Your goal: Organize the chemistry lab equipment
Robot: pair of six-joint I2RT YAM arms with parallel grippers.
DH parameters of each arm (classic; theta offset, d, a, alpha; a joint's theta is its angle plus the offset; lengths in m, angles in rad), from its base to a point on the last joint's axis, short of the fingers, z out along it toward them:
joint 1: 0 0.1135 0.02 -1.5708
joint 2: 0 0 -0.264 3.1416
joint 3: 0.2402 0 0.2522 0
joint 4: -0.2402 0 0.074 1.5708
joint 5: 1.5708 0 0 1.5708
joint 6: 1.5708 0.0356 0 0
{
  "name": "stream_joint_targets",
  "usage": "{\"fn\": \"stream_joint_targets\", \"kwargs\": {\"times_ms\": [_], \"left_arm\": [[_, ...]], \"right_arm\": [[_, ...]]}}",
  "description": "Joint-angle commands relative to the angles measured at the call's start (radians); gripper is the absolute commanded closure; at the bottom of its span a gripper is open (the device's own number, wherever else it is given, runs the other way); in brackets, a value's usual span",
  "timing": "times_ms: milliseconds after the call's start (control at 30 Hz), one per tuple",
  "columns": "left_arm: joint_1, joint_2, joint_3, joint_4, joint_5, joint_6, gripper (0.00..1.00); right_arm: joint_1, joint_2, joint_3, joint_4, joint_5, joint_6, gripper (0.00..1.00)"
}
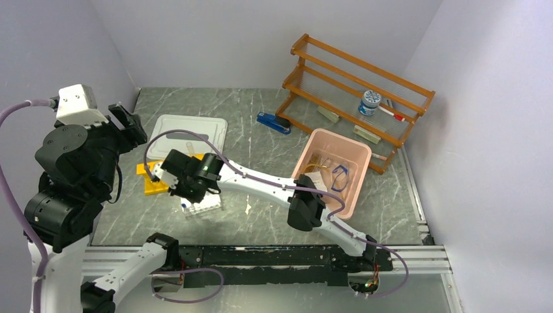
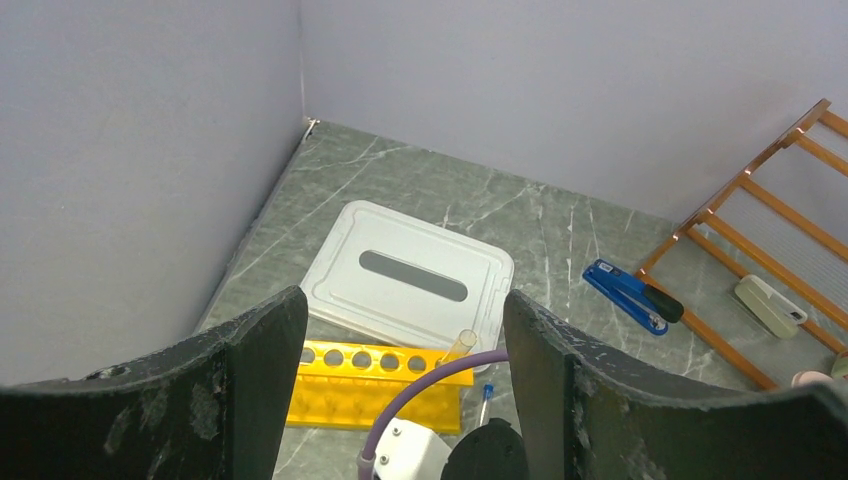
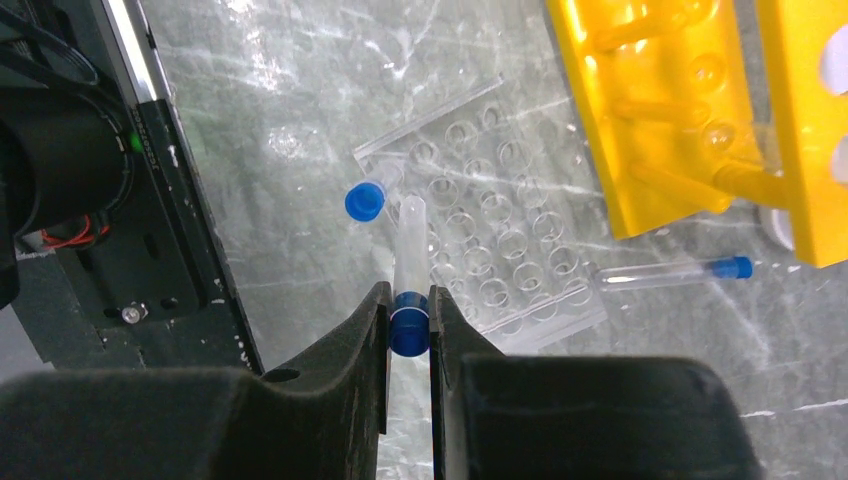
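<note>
My right gripper moves down next and sinks the tube's tip into the clear rack's hole beside the corner tube for the release. The tip still hangs above the rack.
My right gripper is shut on the blue cap of a small clear tube. It holds the tube just above a clear plastic well rack; in the top view it is left of centre. Another blue-capped tube stands at the rack's corner. A third lies on the table beside the yellow rack. My left gripper is open and empty, raised at the far left. The blue-framed goggles, tan tubing and white packet lie in the pink bin.
A white lid lies behind the yellow rack, which holds one uncapped tube. A blue stapler lies mid-table. A wooden shelf at the back right holds a blue jar with a pale lid.
</note>
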Motion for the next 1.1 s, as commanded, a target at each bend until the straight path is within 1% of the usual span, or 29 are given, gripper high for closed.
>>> {"fn": "stream_joint_targets", "kwargs": {"times_ms": [0, 167, 433, 567, 700, 800, 933, 1067], "left_arm": [[-0.006, -0.002, -0.014, 0.028, -0.005, 0.009, 0.24], [-0.006, 0.001, -0.012, 0.023, -0.004, 0.007, 0.24], [-0.006, 0.003, -0.020, 0.025, -0.004, 0.006, 0.25], [-0.006, 0.001, -0.020, 0.026, -0.007, 0.007, 0.25], [-0.006, 0.003, -0.019, 0.026, -0.007, 0.009, 0.25], [-0.006, 0.005, -0.019, 0.023, -0.007, 0.010, 0.25], [-0.006, 0.008, -0.020, 0.023, -0.004, 0.007, 0.25], [-0.006, 0.010, -0.021, 0.024, 0.007, 0.005, 0.25]], "right_arm": [[0.001, 0.051, 0.084, -0.063, 0.013, -0.026, 0.90], [0.001, 0.039, 0.004, -0.032, 0.003, -0.018, 0.89], [0.001, 0.023, -0.012, -0.022, -0.012, -0.021, 0.90], [0.000, 0.031, -0.028, -0.008, 0.013, -0.011, 0.87], [0.002, 0.047, -0.019, -0.003, 0.033, 0.008, 0.74], [0.000, 0.020, -0.048, 0.034, 0.025, 0.031, 0.60], [-0.004, -0.066, -0.144, 0.121, -0.015, 0.056, 0.47], [-0.013, -0.171, -0.288, 0.238, -0.039, 0.090, 0.39]]}}
